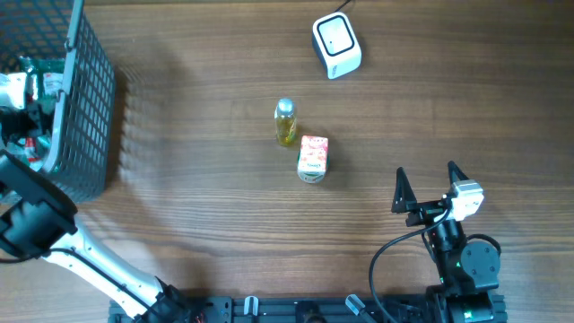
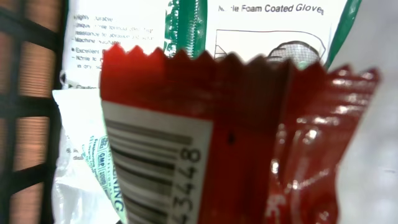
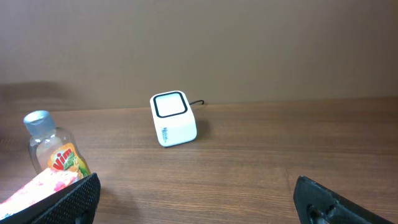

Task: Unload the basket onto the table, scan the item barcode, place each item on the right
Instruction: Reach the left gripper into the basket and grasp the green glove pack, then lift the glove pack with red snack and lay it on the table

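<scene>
The tabletop between the basket and the bottle is empty, so I should next move my left gripper up over the basket's rim, then down, and release the red packet there.
A red foil packet (image 2: 261, 137) with a crimped top edge fills the left wrist view, its white barcode panel (image 2: 149, 168) facing the camera. My left gripper (image 1: 27, 108) is down inside the black wire basket (image 1: 90, 99) at the table's left edge and is shut on this packet; its fingers are hidden behind it. The white cube scanner (image 1: 336, 45) sits at the far middle-right, also seen as the scanner (image 3: 173, 118) in the right wrist view. My right gripper (image 1: 426, 184) rests open near the front right, nothing between its fingers (image 3: 68, 199).
A small yellow-liquid bottle (image 1: 285, 122) and a pink carton (image 1: 313, 158) stand mid-table, between basket and scanner. Behind the packet in the basket lies a white and green glove package (image 2: 267, 31). Basket wires (image 2: 25, 106) run along the left.
</scene>
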{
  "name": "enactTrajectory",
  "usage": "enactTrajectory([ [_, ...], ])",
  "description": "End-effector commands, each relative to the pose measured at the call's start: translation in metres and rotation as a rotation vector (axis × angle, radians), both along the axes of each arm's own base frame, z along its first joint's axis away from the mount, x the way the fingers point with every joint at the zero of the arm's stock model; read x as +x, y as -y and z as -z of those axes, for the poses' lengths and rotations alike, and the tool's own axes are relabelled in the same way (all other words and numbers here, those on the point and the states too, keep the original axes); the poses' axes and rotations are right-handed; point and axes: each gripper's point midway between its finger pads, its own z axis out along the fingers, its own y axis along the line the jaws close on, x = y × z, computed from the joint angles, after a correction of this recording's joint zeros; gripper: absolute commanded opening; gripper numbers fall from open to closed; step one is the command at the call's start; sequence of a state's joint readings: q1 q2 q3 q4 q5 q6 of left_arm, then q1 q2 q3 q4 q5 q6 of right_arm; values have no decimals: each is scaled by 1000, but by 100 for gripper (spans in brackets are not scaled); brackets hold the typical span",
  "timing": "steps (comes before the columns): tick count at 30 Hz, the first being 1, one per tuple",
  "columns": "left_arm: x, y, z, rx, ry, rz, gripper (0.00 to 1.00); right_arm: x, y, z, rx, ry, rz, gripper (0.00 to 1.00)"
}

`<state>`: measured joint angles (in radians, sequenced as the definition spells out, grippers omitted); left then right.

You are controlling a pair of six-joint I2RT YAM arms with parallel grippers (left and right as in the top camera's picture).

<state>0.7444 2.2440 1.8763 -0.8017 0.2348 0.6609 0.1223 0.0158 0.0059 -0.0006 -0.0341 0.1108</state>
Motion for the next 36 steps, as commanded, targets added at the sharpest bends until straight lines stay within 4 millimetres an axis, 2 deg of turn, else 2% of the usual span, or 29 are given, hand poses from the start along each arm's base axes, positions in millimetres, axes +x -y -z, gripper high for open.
enactTrajectory([
  [1, 6, 1, -118, 123, 211, -23, 15, 0, -3, -1, -5, 4, -15, 100],
  [5, -2, 9, -189, 206, 329, -39, 16, 0, -3, -1, -5, 4, -15, 100],
  [6, -4, 12, -213, 226, 382, -53, 16, 0, -3, -1, -5, 4, -15, 100],
  [10, -15, 39, -291, 278, 555, -42, 16, 0, -2, -1, -5, 4, -15, 100],
  [14, -24, 65, -337, 277, 661, -68, 15, 0, -2, -1, -5, 4, -15, 100],
  [19, -33, 124, -374, 172, 753, -81, 11, 0, -3, -1, -5, 4, -15, 100],
  [23, -38, 177, -390, 97, 779, -56, 11, 0, -2, -1, -5, 4, -15, 100],
  [26, -43, 208, -391, 64, 762, -63, 11, 0, -2, -1, -5, 4, -15, 100],
  [27, -44, 226, -385, 49, 731, -52, 10, 0, -2, -1, -5, 4, -15, 100],
  [30, -46, 254, -366, 6, 650, -49, 10, 0, -2, -1, -5, 4, -15, 100],
  [33, -47, 285, -339, -57, 540, -29, 7, 0, -2, -1, -5, 4, -15, 100],
  [36, -50, 315, -304, -126, 395, -50, 4, 0, -2, -1, -5, 4, -15, 100],
])
